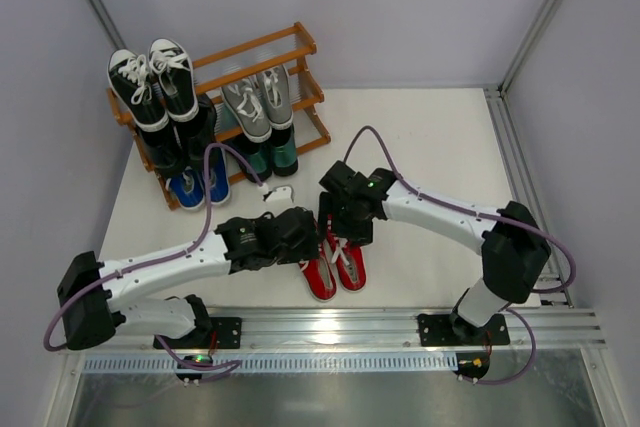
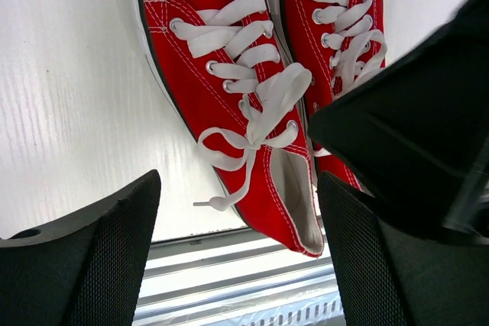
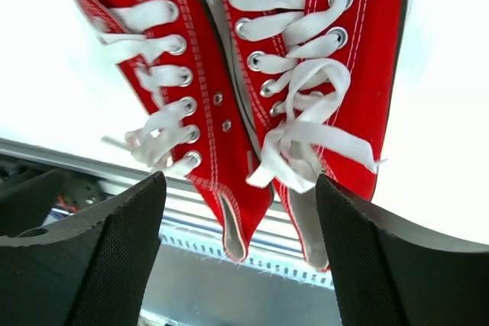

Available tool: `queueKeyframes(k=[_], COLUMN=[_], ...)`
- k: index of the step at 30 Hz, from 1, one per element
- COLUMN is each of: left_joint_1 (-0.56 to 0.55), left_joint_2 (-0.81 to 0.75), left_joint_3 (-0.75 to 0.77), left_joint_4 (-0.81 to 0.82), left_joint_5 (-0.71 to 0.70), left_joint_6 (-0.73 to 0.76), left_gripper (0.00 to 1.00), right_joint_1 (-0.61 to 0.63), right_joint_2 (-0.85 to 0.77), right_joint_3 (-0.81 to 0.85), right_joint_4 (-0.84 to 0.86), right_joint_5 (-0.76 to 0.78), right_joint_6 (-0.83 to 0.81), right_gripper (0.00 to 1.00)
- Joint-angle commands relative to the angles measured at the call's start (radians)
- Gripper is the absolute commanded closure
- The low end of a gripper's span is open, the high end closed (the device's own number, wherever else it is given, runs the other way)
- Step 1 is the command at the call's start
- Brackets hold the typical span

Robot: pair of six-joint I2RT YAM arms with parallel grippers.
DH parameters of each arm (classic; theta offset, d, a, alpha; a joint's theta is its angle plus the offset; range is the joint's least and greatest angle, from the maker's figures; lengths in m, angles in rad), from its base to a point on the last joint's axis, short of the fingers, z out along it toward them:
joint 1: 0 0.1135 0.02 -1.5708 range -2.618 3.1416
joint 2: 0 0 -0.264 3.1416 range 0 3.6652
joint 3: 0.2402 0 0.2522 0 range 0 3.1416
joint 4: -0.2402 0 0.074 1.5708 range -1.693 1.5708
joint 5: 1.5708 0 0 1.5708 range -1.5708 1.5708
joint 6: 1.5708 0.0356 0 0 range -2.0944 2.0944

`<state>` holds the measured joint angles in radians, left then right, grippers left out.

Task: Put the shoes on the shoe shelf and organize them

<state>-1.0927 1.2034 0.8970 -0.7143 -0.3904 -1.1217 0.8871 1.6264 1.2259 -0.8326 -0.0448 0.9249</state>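
I need to move my left gripper toward the other red sneaker next, then down onto the inner sides of the pair where they meet. Only one red sneaker's heel is between the gripper's fingers.
The red sneakers (image 1: 338, 267) with white laces lie side by side on the white table near its front edge. My left gripper (image 1: 306, 239) hangs open over their left side; in its wrist view the left red sneaker (image 2: 229, 112) has its heel between the fingers (image 2: 99, 265), close to the right one. My right gripper (image 1: 345, 231) is open above the pair; both heels (image 3: 252, 219) sit between its fingers (image 3: 397, 265), untouched. The shoe shelf (image 1: 262, 47) stands at the back left.
On the shelf sit black-and-white sneakers (image 1: 152, 82), grey sneakers (image 1: 258, 97), black loafers (image 1: 180, 142), dark green loafers (image 1: 272, 155) and blue sneakers (image 1: 200, 187). A metal rail (image 1: 330, 327) runs along the front edge.
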Motion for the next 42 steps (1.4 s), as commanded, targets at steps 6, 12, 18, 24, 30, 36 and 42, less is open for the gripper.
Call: queueKeyframes(k=[6,12,18,24,30,36,42], left_joint_1=[-0.003,-0.012,-0.015,-0.015,-0.013,-0.01,-0.018], left_joint_2=[0.065,0.307,0.493,0.518,0.614,0.657,0.585], left_joint_3=[0.049,0.215,0.289,0.243,0.226,0.136,0.065], left_joint_4=[0.133,0.139,0.098,0.081,0.173,0.303,0.437], left_joint_5=[0.036,0.039,0.042,0.028,0.042,0.1,0.185], left_joint_6=[0.034,0.045,-0.012,-0.059,-0.038,-0.024,0.189], left_gripper=[0.21,0.22,0.22,0.22,0.35,1.0,1.0], right_joint_1=[-0.123,-0.408,-0.453,-0.456,-0.471,-0.499,-0.55], right_joint_2=[-0.244,-0.447,-0.464,-0.482,-0.482,-0.5,-0.531], right_joint_3=[-0.003,-0.1,-0.106,-0.18,-0.209,-0.209,-0.206], right_joint_4=[-0.161,-0.181,-0.201,-0.177,-0.152,-0.16,-0.168], right_joint_5=[0.273,0.298,0.267,0.235,0.212,0.209,0.206], right_joint_6=[0.11,-0.029,-0.089,-0.096,-0.118,-0.141,-0.169], right_gripper=[0.17,0.13,0.11,0.11,0.11,0.12,0.14])
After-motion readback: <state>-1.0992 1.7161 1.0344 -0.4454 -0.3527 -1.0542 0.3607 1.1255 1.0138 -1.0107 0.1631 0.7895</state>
